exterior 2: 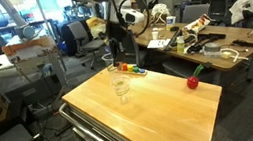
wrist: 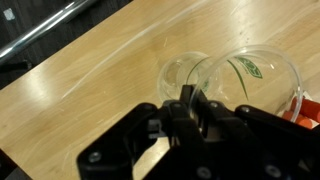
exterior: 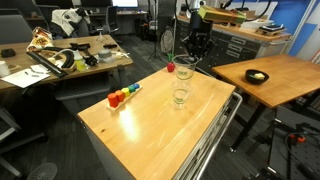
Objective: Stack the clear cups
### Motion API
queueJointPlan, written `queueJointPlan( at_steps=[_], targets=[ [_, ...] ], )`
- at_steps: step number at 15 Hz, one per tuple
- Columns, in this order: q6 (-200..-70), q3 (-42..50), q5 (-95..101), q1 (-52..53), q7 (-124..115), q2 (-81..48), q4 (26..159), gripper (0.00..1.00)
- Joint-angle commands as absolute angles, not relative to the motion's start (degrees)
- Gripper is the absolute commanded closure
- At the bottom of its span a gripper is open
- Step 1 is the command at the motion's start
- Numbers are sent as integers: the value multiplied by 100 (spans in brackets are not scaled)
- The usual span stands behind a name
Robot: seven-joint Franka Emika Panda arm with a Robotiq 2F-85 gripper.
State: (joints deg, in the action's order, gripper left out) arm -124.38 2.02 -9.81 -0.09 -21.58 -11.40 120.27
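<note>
The standing cup's opening [exterior: 182,87] [wrist: 186,77] lies below my gripper. My gripper will next lower the held cup into it and release the held cup's rim.
Two clear cups are in view. One clear cup [exterior: 181,97] [exterior 2: 121,90] stands on the wooden table [exterior: 150,125] [exterior 2: 163,110]. My gripper [exterior: 189,58] [exterior 2: 114,58] [wrist: 190,100] is shut on the rim of the other clear cup [exterior: 184,71] [exterior 2: 116,73] [wrist: 250,75], holding it just above and slightly to one side of the standing cup. In the wrist view the standing cup [wrist: 180,72] shows below, partly behind the held cup, which has a green mark on its wall.
A row of coloured blocks [exterior: 124,96] [exterior 2: 131,71] lies on the table near the cups. A small red item [exterior: 171,67] [exterior 2: 193,83] sits near a table edge. Cluttered desks and chairs surround the table; another wooden table [exterior: 275,75] holds a dark bowl.
</note>
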Motion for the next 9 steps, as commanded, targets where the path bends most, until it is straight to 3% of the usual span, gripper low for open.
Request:
queueJointPlan(
  at_steps=[1, 9],
  targets=[
    [-12567, 156, -1307, -65, -1817, -1273, 11993, 99],
    [-12702, 207, -1237, -87, -1714, -1637, 11844, 99]
  ],
)
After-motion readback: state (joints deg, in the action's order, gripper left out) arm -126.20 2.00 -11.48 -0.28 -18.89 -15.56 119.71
